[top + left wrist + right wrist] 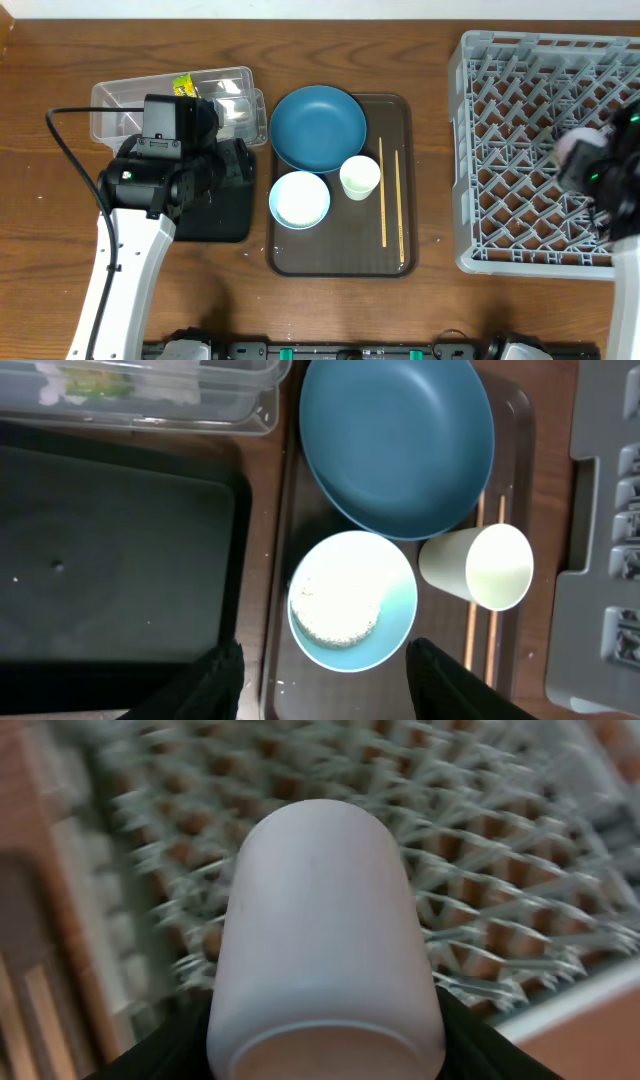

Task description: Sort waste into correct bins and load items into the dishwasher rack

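The empty pegs by the rack's near edge (560, 945) lie below and back, so next I need to move my right gripper back and down to release the pinkish cup (320, 930).
My right gripper (325, 1040) is shut on the pinkish cup (320, 930), held over the grey dishwasher rack (540, 150); the cup also shows in the overhead view (570, 148). My left gripper (325, 685) is open and empty above the black tray (215, 200), near the light blue bowl (352, 600) that holds rice-like grains (335, 605). The blue plate (318, 127), pale green cup (359, 177) and two chopsticks (390, 205) lie on the brown serving tray (340, 255). The clear tub (120, 105) holds the yellow-green wrapper (184, 86) and white tissue.
The rack fills the right side of the table. A black cable (65, 145) runs from the left arm across the table's left part. A few loose grains (285, 682) lie on the brown tray near the bowl.
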Motion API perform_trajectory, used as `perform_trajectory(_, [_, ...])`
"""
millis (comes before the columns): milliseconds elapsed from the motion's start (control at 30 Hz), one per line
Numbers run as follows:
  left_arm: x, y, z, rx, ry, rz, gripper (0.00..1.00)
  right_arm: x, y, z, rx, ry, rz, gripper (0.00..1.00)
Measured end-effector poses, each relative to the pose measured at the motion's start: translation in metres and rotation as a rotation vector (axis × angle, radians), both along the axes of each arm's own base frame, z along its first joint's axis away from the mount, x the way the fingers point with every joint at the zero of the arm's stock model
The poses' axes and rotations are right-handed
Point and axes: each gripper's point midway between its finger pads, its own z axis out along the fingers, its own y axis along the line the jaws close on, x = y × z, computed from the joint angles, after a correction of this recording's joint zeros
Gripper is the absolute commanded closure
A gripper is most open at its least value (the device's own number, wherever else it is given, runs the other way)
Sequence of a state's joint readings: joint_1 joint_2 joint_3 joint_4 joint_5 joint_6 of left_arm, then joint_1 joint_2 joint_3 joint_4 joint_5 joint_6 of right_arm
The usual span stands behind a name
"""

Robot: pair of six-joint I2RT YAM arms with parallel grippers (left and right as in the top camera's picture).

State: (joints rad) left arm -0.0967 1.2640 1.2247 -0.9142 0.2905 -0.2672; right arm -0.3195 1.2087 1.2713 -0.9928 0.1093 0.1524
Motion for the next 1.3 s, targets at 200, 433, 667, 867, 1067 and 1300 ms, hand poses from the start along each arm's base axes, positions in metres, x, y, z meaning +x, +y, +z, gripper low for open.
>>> perform_trajectory(200, [-0.001, 0.001, -0.001, 0.007, 0.005, 0.001, 0.45, -0.012, -0.071, -0.011, 0.013, 0.044, -0.246, 0.99])
perform_trajectory(433, [-0.002, 0.001, -0.001, 0.007, 0.008, 0.001, 0.44, -0.034, -0.123, -0.048, 0.07, 0.13, -0.439, 0.99])
perform_trajectory(667, [-0.003, 0.001, -0.002, 0.008, 0.015, 0.001, 0.45, -0.041, -0.144, -0.084, 0.132, 0.202, -0.526, 0.9])
perform_trajectory(867, [-0.004, 0.001, -0.003, 0.008, 0.019, 0.001, 0.45, -0.043, -0.153, -0.107, 0.176, 0.236, -0.569, 0.46])
perform_trajectory(1067, [-0.004, 0.001, -0.003, 0.008, 0.019, 0.001, 0.44, -0.033, -0.15, -0.118, 0.237, 0.219, -0.562, 0.01])
perform_trajectory(1300, [-0.001, 0.001, -0.001, 0.009, 0.005, -0.002, 0.36, -0.023, -0.138, -0.107, 0.294, 0.158, -0.517, 0.01])
